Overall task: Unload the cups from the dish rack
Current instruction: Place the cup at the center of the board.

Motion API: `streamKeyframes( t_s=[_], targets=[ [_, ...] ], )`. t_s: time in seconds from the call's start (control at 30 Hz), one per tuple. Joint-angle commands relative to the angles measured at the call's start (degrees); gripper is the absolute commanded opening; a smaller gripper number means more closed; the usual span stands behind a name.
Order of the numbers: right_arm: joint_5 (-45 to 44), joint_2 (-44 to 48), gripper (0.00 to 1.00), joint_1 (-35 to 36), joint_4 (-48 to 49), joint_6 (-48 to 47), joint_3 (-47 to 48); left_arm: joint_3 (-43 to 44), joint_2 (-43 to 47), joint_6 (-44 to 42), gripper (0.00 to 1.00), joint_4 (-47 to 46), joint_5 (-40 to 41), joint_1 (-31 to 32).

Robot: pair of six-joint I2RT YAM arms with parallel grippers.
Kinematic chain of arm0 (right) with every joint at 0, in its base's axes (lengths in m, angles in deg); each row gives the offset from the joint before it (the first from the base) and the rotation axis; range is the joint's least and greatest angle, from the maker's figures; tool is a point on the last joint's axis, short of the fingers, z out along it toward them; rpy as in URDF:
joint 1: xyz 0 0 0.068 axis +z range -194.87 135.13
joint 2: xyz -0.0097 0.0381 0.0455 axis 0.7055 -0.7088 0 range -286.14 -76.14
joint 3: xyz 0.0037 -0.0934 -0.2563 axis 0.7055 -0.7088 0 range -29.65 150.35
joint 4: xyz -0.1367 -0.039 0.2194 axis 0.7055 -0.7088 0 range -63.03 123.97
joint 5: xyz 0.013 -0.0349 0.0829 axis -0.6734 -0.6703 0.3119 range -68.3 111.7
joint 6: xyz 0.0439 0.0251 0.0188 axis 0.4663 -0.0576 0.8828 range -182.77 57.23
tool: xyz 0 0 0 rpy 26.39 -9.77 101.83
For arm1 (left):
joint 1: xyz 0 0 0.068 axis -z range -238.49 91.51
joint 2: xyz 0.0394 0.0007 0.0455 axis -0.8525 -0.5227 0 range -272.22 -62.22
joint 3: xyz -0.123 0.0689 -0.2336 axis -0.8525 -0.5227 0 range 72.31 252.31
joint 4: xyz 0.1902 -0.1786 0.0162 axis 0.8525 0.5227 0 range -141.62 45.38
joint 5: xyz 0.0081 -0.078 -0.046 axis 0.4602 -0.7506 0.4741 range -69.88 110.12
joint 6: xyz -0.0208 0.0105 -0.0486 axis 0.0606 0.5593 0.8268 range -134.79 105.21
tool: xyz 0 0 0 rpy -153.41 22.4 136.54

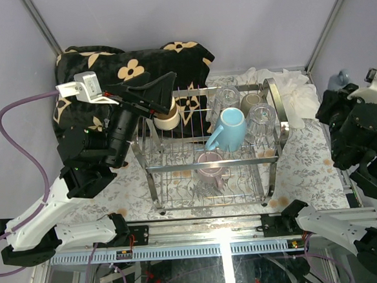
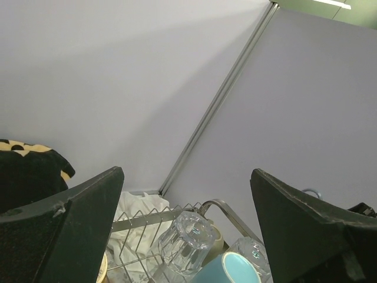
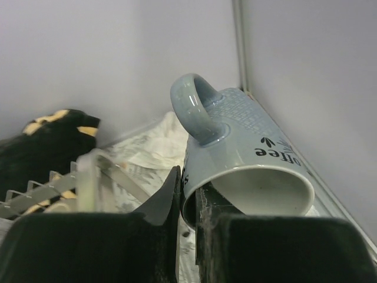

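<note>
The flowered tablecloth is bare beside the rack, so my right gripper should next tilt downward, lower the grey-blue mug (image 3: 247,153) onto that spot and release it.
The chrome wire dish rack (image 1: 176,156) stands mid-table. On its upper tier are a light blue mug (image 1: 229,127), two upturned clear glasses (image 1: 224,99) (image 1: 260,122), a beige cup (image 1: 253,100) and a cream cup (image 1: 167,119). A pink mug (image 1: 211,166) lies on the lower tier. My left gripper (image 1: 162,95) hangs open over the rack's left end, just above the cream cup. In the left wrist view the gripper (image 2: 188,224) frames a glass (image 2: 185,239) and the blue mug (image 2: 232,268). My right gripper (image 3: 189,194) is shut on the rim of a grey-blue mug (image 3: 247,153), held at the far right (image 1: 339,78).
A black blanket with cream flowers (image 1: 106,73) lies behind and left of the rack. A crumpled white cloth (image 1: 298,88) sits at the back right. The flowered tablecloth (image 1: 306,162) runs out to the enclosure walls and corner posts. A purple cable (image 1: 13,134) loops off the left arm.
</note>
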State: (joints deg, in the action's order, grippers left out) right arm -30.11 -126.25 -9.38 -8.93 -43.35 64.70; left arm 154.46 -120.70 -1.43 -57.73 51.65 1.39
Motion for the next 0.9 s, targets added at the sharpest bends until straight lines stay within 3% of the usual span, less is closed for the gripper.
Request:
streamKeyframes(
  t_s=[0.0,0.23,0.53,0.87],
  targets=[
    [-5.74,0.56,0.00,-0.06,-4.15,3.92,-4.21,0.38,0.20,-1.26,0.89,0.45,0.22,-0.40],
    [-6.17,-1.54,0.00,-0.06,-6.85,5.78,-7.84,-0.59,0.69,-0.13,0.89,2.15,0.11,-0.38],
    [-6.68,-7.54,0.00,-1.84,0.18,-2.38,-3.51,-1.82,1.77,1.55,0.89,2.98,-0.37,-0.43],
    [14.25,-19.44,0.00,-22.93,-1.39,-2.96,8.52,-2.07,2.55,2.23,0.89,3.55,-0.93,-0.43]
  ],
)
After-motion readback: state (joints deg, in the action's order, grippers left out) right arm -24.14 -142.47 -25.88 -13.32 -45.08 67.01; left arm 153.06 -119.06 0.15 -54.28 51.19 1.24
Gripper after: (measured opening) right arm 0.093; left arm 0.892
